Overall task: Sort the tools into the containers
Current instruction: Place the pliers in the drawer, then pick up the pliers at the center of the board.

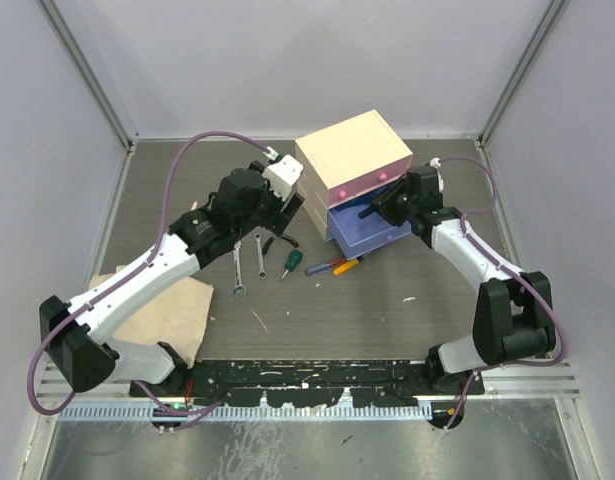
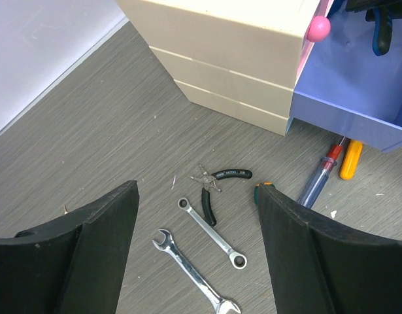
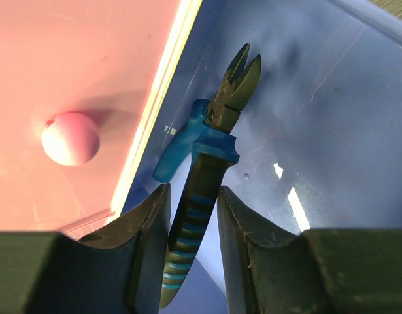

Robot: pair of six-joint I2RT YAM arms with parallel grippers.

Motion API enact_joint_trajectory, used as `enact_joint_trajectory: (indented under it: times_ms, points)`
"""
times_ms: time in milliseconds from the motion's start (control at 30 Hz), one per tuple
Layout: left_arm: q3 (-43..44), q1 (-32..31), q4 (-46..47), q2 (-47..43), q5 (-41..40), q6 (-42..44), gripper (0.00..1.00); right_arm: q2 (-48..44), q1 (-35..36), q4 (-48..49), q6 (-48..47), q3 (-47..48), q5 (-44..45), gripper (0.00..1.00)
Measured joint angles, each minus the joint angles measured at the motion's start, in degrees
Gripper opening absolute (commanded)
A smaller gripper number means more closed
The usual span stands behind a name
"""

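My left gripper should next lower onto the pliers' black handle [image 1: 267,245] [image 2: 208,207] beside the smaller wrench, because that handle is below my open left gripper and runs lengthwise between my fingers.
My right gripper [image 1: 375,210] [image 3: 193,196] is shut on the blue-handled pliers [image 3: 217,124], holding them nose-down inside the open blue drawer [image 1: 372,238] [image 3: 325,98] of the cream chest [image 1: 352,148]. The pink drawer [image 1: 359,186] with its round knob [image 3: 70,139] is shut above it. My left gripper [image 1: 277,208] [image 2: 197,196] is open and empty, hovering over two silver wrenches [image 2: 210,232] [image 2: 196,275] and small black-handled pliers [image 2: 210,196]. A green-handled screwdriver [image 1: 289,262], a red-handled one [image 2: 321,176] and an orange-handled one [image 2: 350,160] lie in front of the chest.
A folded beige cloth [image 1: 177,310] lies at the near left under the left arm. A thin pale scratch marks the grey table in front of the wrenches. White walls close in the left, right and back.
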Motion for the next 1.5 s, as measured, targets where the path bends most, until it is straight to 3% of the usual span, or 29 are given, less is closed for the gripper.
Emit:
enact_joint_trajectory:
  times_ms: [833, 1267, 1500]
  points:
    - [0.04, 2.80, -0.24, 0.92, 0.31, -4.81, 0.74, -11.98, -0.13, -7.10, -5.57, 0.02, 0.42, 0.46]
    - [-1.97, 7.19, -5.20, 3.41, 0.59, -19.78, 0.72, -27.78, -4.59, -5.86, -11.54, -7.39, -3.76, 0.51]
    - [-2.34, 7.67, -6.14, 11.87, 0.33, -23.06, 0.64, -31.50, -6.95, -6.99, -13.64, -12.57, -7.93, 0.51]
